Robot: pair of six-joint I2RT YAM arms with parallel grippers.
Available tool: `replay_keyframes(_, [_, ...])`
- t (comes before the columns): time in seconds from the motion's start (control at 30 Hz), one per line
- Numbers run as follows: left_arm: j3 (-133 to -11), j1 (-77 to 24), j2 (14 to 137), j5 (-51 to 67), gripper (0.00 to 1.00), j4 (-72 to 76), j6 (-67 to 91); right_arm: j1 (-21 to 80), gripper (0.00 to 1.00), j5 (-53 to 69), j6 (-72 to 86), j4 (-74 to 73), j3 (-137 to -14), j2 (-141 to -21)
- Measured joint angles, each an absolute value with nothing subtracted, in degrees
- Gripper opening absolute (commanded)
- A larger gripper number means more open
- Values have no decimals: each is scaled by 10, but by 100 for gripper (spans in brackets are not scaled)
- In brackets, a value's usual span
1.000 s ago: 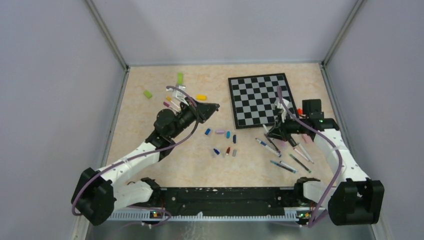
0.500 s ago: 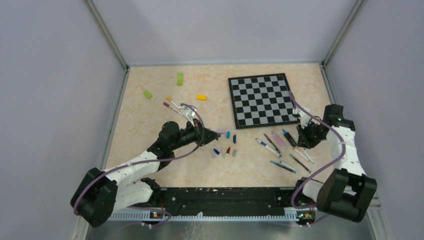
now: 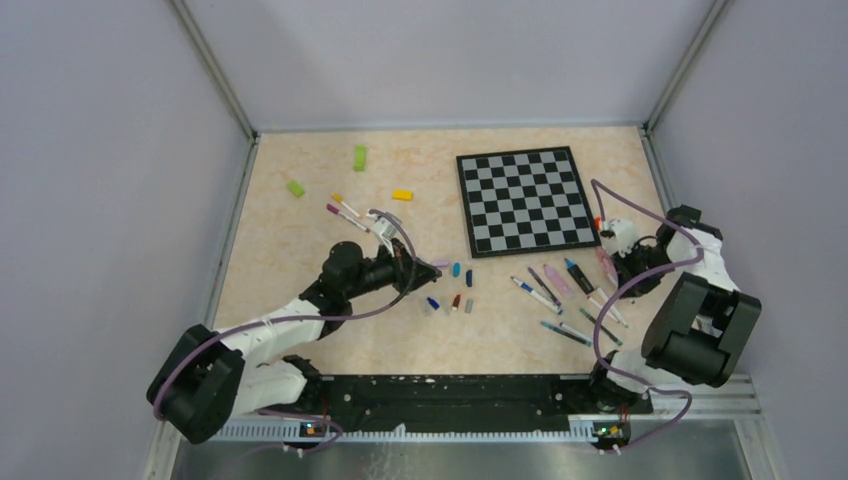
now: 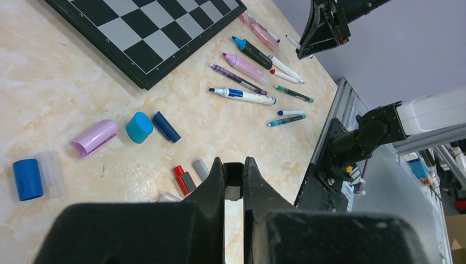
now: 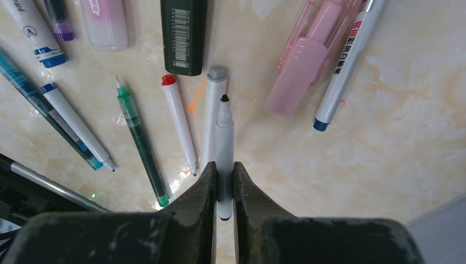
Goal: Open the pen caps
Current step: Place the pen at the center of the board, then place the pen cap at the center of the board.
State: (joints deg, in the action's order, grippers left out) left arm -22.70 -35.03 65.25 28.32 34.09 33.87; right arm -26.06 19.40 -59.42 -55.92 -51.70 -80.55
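Note:
The tabletop beside the grey cap is bare, so I will move my left gripper to the right in the top view, go down and let go of the black cap.
My left gripper is shut on a small black pen cap and hovers over the loose pen caps in the middle of the table. Among those caps are a blue one, a lilac one, a teal one, a red one and a grey one. My right gripper is shut on a white pen whose black tip is bare. It hangs just above several uncapped pens lying at the right.
A chessboard lies at the back right, next to the pens. Two green blocks and a yellow block sit at the back left. Two more pens lie behind my left arm. A metal rail runs along the near edge.
My left gripper has come forward and down from between the yellow block and the chessboard to the cap cluster. My right gripper has swung right, off the chessboard's corner, over the pens.

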Motion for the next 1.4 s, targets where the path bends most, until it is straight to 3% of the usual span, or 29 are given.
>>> replay_keyframes(0.43, [-227,-350,689,285,0,343,300,-261,15,176,-598,-544,-527,-879])
replay_keyframes(0.73, [-227,-350,694,285,0,343,290,-261,27,170,-587,-537,-531,-912])
replay_keyframes(1.07, [-236,-350,694,318,0,343,315,-261,28,168,-585,-560,-556,-891])
replay_keyframes(1.23, [-248,-357,695,334,0,342,353,-262,28,244,-580,-578,-595,-830])
replay_keyframes(1.4, [-301,-440,702,276,0,263,359,-251,28,413,-535,-578,-602,-768])
